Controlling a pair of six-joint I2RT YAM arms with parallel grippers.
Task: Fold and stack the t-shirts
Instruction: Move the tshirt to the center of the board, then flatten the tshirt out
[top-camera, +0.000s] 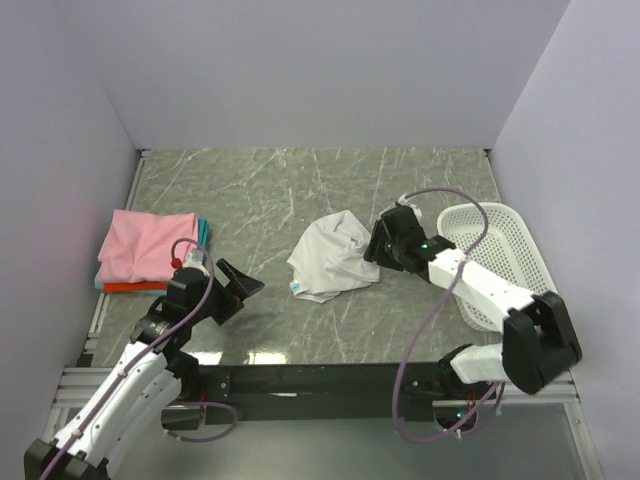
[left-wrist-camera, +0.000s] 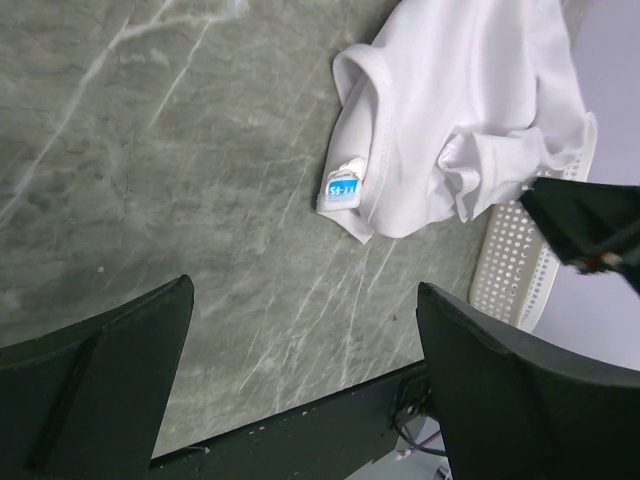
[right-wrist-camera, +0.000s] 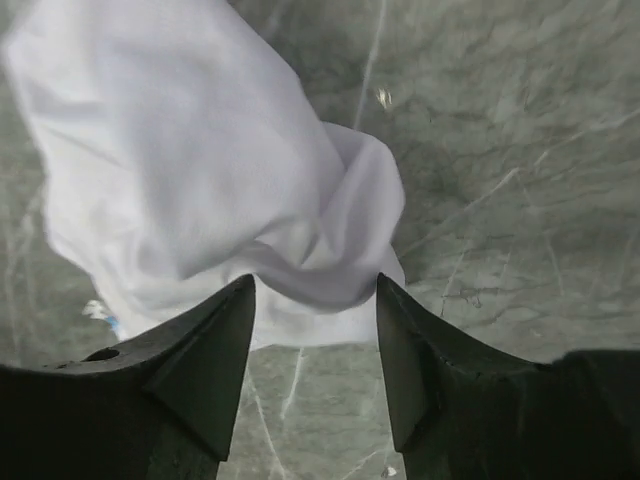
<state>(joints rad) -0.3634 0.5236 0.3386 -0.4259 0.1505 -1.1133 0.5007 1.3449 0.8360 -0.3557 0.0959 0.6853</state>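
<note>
My right gripper shifts left in the top view over the t-shirt heap next, then lowers to the t-shirt's basket-side fold (top-camera: 363, 264) (right-wrist-camera: 326, 268). The loose edge of the fold stands raised.
A crumpled white t-shirt (top-camera: 332, 262) lies in a heap at the middle of the table, its blue neck label (left-wrist-camera: 343, 187) at the near-left edge. My right gripper (top-camera: 375, 250) is at the heap's right side, open, with a fold of the white t-shirt (right-wrist-camera: 190, 150) lying just at its fingertips (right-wrist-camera: 245, 290) but not pinched. My left gripper (top-camera: 240, 292) hovers wide open and empty over bare table left of the heap. At the far left is a stack of folded t-shirts: pink (top-camera: 148, 245) on top, a teal edge (top-camera: 204, 230), orange-red (top-camera: 135, 287) below.
A white perforated basket (top-camera: 500, 250) stands at the right, just behind my right arm, and its rim (left-wrist-camera: 515, 260) shows in the left wrist view. Grey walls close in the table on the left, back and right. The black mounting rail (top-camera: 320, 380) runs along the near edge.
</note>
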